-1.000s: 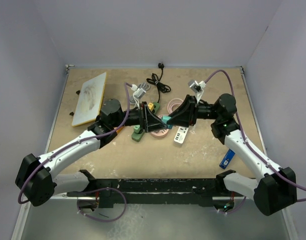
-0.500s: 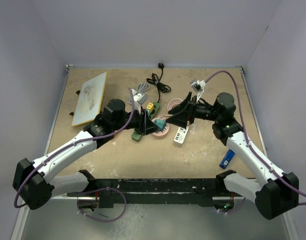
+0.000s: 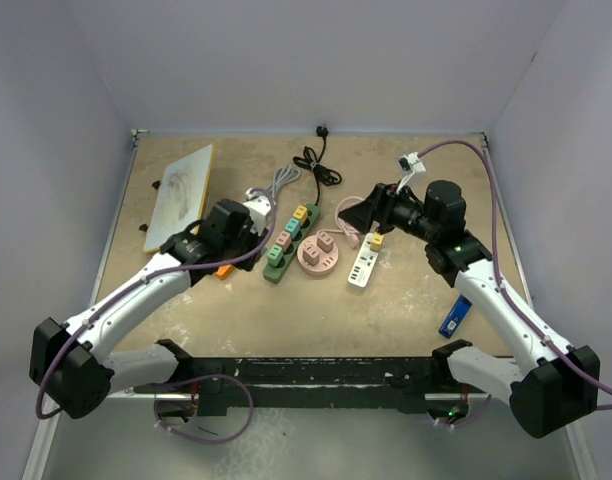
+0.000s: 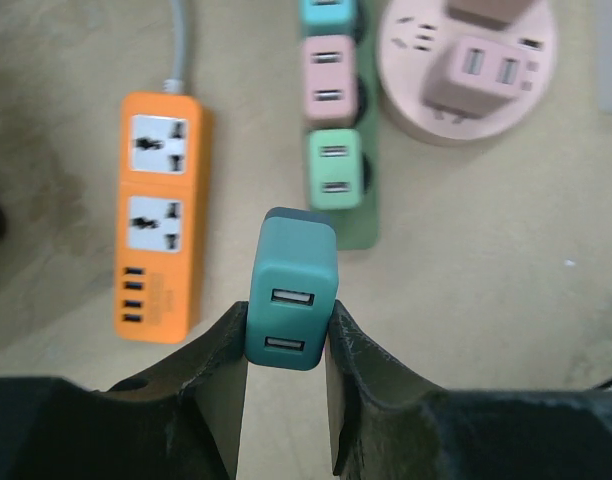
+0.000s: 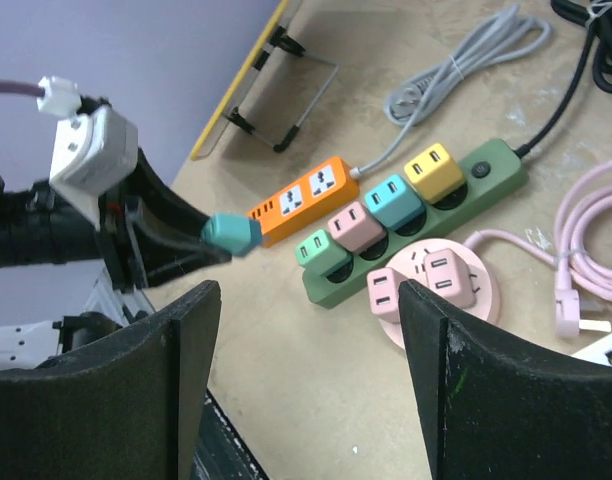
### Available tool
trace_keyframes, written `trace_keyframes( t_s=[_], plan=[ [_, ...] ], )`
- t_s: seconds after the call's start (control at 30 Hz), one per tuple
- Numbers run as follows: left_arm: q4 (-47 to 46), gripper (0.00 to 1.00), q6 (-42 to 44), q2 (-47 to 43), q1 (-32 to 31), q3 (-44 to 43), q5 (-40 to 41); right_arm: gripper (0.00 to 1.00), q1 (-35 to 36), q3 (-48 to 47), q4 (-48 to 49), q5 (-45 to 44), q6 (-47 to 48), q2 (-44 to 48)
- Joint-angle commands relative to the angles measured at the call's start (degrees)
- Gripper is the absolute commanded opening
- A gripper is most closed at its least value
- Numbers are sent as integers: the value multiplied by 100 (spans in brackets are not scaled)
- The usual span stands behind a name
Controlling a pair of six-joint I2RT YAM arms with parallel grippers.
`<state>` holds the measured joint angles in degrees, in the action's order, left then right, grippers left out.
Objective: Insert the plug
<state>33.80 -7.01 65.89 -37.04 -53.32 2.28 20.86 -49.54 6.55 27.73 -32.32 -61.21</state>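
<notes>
Next, my left gripper moves outward and down onto the orange power strip's socket by the grey cord (image 4: 159, 143). It releases the teal plug (image 4: 291, 290) there, since that socket stands empty.
A teal two-port plug (image 4: 291, 290) is clamped between the fingers of my left gripper (image 4: 286, 330). In the left wrist view it hangs above bare table, between the orange power strip (image 4: 164, 225) and the near end of the green power strip (image 4: 358, 228). The right wrist view shows the same plug (image 5: 231, 235) near the orange strip (image 5: 304, 200). The green strip (image 5: 486, 170) carries yellow, teal, pink and green plugs. My right gripper (image 5: 308, 300) stands wide open with nothing between its fingers, back over the table's right part (image 3: 364, 213).
A round pink socket hub (image 4: 411, 45) with two pink plugs sits right of the green strip. A white strip (image 3: 363, 266), a blue object (image 3: 454, 316), a coiled pink cable (image 5: 586, 240), a black cable (image 3: 316, 165) and a propped board (image 3: 181, 195) lie around.
The grippers met over the hub earlier. My right gripper has since opened and drawn back right. The left arm has pulled back left with the teal plug in its grip.
</notes>
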Motion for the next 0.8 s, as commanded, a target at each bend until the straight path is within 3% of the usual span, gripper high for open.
trace_keyframes(
  t_s=[0.0, 0.5, 0.77],
  plan=[
    [-178, 0, 521, 257, 883, -405, 219, 73, -3, -60, -49, -335, 98, 86],
    [-2, 0, 1282, 2351, 1592, -1575, -466, 73, -30, 417, -18, -379, 197, 500],
    [-112, 0, 1399, 2735, 1766, -1549, -799, 73, -32, 441, 14, -305, 217, 456]
  ],
)
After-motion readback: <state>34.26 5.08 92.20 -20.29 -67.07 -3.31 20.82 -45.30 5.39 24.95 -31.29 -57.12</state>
